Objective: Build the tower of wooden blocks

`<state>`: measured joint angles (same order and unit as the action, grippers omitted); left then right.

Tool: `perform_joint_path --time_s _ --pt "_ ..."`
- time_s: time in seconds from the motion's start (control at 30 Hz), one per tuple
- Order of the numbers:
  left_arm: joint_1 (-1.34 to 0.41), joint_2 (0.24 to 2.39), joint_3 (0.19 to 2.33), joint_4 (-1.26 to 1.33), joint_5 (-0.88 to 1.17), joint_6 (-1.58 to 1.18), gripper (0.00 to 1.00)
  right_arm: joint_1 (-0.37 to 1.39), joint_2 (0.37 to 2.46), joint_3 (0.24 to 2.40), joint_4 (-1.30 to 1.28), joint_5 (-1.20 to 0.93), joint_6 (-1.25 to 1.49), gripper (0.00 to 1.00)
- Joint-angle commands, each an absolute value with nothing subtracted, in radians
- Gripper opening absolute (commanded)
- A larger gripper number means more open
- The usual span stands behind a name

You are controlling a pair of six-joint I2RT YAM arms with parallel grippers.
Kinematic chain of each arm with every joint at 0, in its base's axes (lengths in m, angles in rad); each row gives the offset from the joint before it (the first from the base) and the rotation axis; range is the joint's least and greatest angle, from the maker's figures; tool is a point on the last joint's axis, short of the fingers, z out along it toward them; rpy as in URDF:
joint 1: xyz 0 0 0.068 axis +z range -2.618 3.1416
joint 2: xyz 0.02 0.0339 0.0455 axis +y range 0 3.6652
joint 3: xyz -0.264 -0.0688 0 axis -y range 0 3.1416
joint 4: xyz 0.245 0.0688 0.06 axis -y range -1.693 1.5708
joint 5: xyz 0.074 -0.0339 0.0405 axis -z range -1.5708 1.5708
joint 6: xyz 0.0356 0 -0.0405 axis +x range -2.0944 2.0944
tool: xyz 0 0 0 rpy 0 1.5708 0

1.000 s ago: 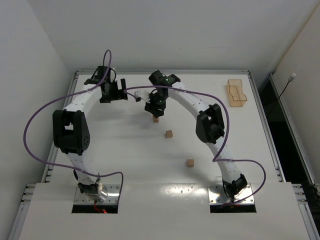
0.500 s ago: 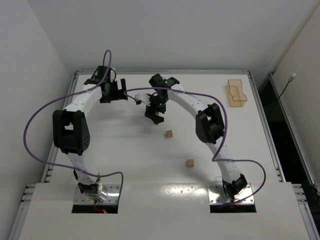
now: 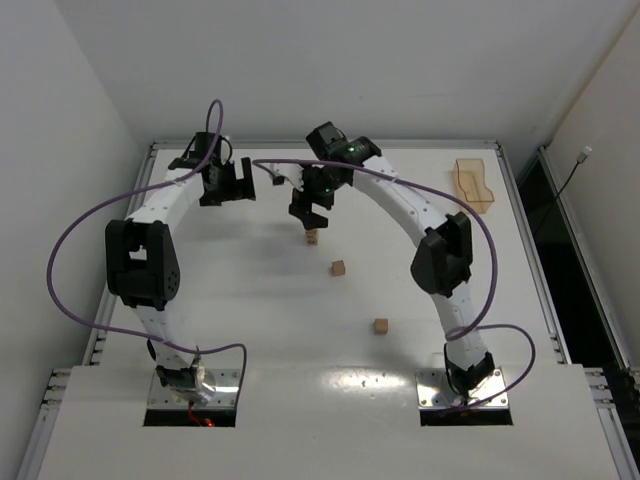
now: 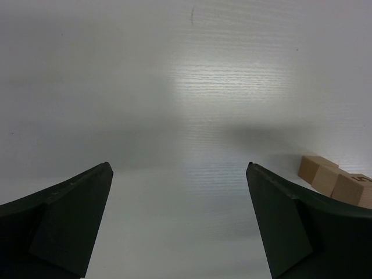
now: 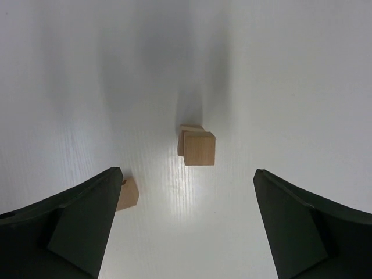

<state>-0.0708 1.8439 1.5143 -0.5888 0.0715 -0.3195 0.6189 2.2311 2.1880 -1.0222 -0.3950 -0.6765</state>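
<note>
The loose block nearest the tower isn't stacked, so the robot's right gripper needs to move back, turn and lower onto that block next.
A short tower (image 3: 312,237) of three tan wood blocks stands at the table's middle back. In the right wrist view its top cube (image 5: 199,148) sits slightly askew on the lower cubes (image 5: 189,128). My right gripper (image 3: 308,208) hangs above it, open and empty (image 5: 187,171), touching nothing. One loose block (image 3: 339,267) lies just nearer and shows beside my left finger (image 5: 127,193). Another loose block (image 3: 381,325) lies nearer still. My left gripper (image 3: 225,185) stands open and empty (image 4: 178,165) to the tower's left. Tan cubes (image 4: 328,176) show at that view's right edge.
A translucent orange tray (image 3: 473,185) rests at the back right of the white table (image 3: 250,300). Purple cables loop over both arms. The table's raised rim runs along the back and sides.
My right gripper opened, let go of the block it held onto the lower blocks, and rose up and back from the tower. The left arm stayed still.
</note>
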Motion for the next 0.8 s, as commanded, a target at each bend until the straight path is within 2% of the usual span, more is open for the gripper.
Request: perform_joint_path --time_s 0.0,0.17,0.3,0.33,0.43,0.5,0.77 --pt "-0.060 1.804 1.508 -0.565 0.074 -0.325 1.00 0.615 2.120 2.191 -0.994 -0.382 -0.637 0.93" --pt "-0.060 1.770 1.485 -0.565 0.042 -0.334 1.00 0.586 1.972 2.056 -1.003 -0.311 -0.592 0.81" --pt "-0.060 1.733 1.459 -0.555 0.031 -0.334 1.00 0.568 1.841 1.799 -0.999 -0.311 -0.562 0.74" --pt "-0.060 1.733 1.448 -0.555 0.031 -0.334 1.00 0.568 1.821 1.748 -0.986 -0.322 -0.539 0.68" --pt "-0.051 1.724 1.448 -0.546 0.031 -0.334 1.00 0.568 1.798 1.599 -0.928 -0.334 -0.458 0.67" --pt "-0.051 1.724 1.448 -0.546 0.031 -0.344 1.00 0.568 1.798 1.536 -0.844 -0.330 -0.378 0.62" --pt "-0.032 1.704 1.427 -0.546 0.009 -0.353 1.00 0.588 1.879 1.546 -0.690 -0.174 0.083 0.64"
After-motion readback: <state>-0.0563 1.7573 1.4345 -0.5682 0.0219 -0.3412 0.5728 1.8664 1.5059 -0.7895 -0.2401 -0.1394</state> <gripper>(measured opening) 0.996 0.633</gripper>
